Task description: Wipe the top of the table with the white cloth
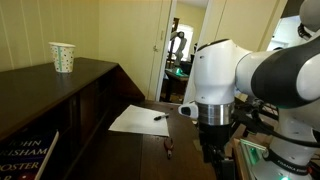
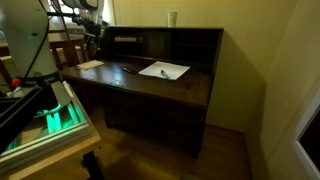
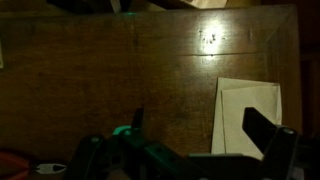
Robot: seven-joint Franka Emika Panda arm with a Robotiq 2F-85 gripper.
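My gripper's open fingers hover mostly over wood. The gripper shifts toward the right in the wrist view and down onto the white cloth next.
The dark brown wooden table shows in both exterior views. The white cloth lies flat on its top near one end. In the wrist view the cloth is a cream rectangle with a fold line, at the right and partly behind my right jaw. My gripper is open and empty and hovers above the bare wood beside the cloth. It also shows in an exterior view, just above the cloth. In the other exterior view my arm hides the cloth.
A flat white paper sheet with a pen lies mid-table, also seen in an exterior view. A dotted paper cup stands on the raised back shelf. A small reddish object lies near the front edge. Books are close by.
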